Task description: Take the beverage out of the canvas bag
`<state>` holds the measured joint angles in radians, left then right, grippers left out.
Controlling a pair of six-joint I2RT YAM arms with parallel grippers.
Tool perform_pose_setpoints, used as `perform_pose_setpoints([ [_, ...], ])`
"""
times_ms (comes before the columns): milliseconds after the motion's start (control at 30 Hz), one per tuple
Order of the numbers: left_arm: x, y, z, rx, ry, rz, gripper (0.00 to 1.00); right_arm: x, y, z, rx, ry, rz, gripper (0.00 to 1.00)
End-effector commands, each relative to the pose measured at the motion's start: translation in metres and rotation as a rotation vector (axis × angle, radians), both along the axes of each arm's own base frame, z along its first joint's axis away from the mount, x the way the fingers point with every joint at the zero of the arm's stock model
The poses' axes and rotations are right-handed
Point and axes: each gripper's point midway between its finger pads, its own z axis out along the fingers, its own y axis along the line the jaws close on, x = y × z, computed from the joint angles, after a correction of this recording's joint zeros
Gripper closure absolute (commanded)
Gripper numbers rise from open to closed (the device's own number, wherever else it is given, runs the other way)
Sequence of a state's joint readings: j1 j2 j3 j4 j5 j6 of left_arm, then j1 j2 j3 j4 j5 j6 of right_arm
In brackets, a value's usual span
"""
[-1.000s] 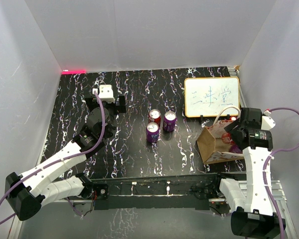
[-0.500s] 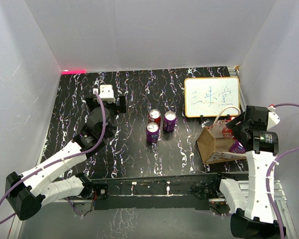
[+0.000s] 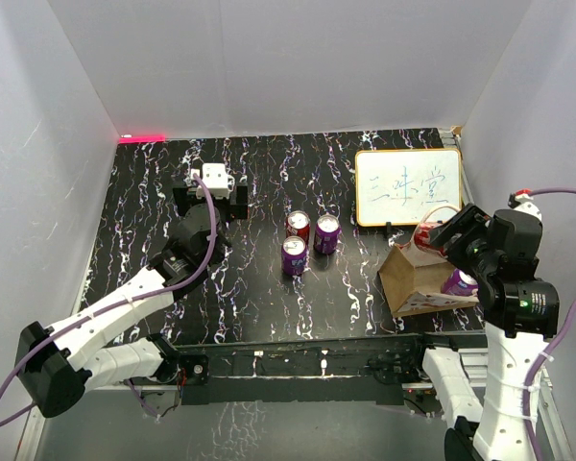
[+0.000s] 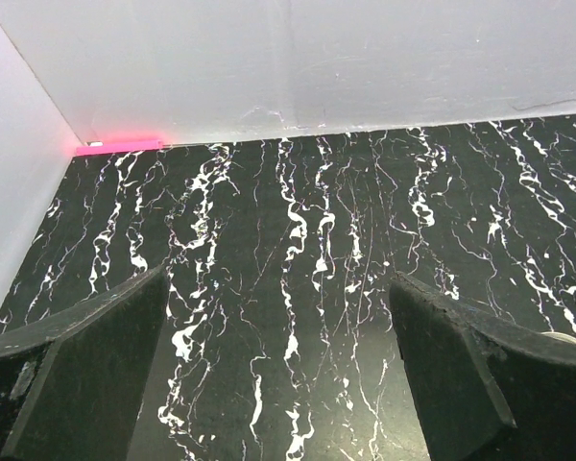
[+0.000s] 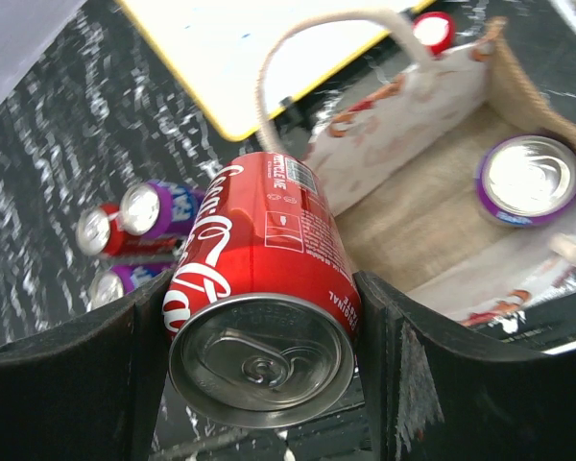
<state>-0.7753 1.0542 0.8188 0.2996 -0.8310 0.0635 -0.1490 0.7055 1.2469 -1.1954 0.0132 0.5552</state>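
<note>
I will next move my right gripper to the left in the top view, and then down to let go of the red can [image 3: 429, 235] next to the near purple can, where the tabletop is empty.
A red cola can [image 5: 264, 279], the beverage, is clamped between my right gripper's [image 5: 261, 309] fingers and hangs tilted above the canvas bag [image 5: 403, 206]. In the top view the red can [image 3: 429, 235] is at the bag's far rim, over the tan bag [image 3: 408, 281] with its cream handles. A purple can [image 5: 529, 179] stands inside the bag. My left gripper [image 4: 278, 365] is open over bare marbled table at the back left [image 3: 209, 189], with nothing between its fingers.
Three cans, one red [image 3: 298, 226] and two purple [image 3: 326, 233], stand in a cluster at the table's middle. A white board with writing [image 3: 408, 186] leans behind the bag. White walls close the table on three sides; a pink strip [image 4: 120, 146] marks the far left corner.
My right gripper has risen from inside the bag with the red can, and the wrist has swung toward the right wall. The left gripper shifted slightly right.
</note>
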Motion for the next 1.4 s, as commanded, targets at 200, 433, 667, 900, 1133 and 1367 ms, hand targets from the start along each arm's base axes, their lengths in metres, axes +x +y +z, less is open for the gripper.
perform_pose_setpoints([
  [200, 0.007, 0.004, 0.001, 0.030, -0.011, 0.043, 0.03, 0.027, 0.088, 0.076, 0.036, -0.336, 0.555, 0.92],
  [433, 0.012, 0.000, 0.009, -0.006, -0.006, 0.057, 0.03, 0.043, 0.118, 0.050, 0.059, -0.255, 0.737, 0.92],
  [667, 0.018, -0.024, 0.077, -0.217, -0.075, -0.022, 0.03, 0.061, 0.125, -0.008, 0.052, -0.088, 0.743, 0.92],
  [900, 0.029, -0.028, 0.109, -0.171, -0.174, -0.022, 0.03, 0.062, 0.174, -0.060, 0.009, 0.035, 0.732, 0.92],
  [1133, 0.029, -0.018, 0.070, -0.054, -0.157, 0.012, 0.03, 0.064, 0.209, -0.120, -0.288, 0.262, 0.663, 0.92],
  [1367, 0.020, -0.005, 0.069, 0.000, -0.232, 0.018, 0.03, 0.082, 0.225, -0.138, -0.357, 0.313, 0.675, 0.92],
])
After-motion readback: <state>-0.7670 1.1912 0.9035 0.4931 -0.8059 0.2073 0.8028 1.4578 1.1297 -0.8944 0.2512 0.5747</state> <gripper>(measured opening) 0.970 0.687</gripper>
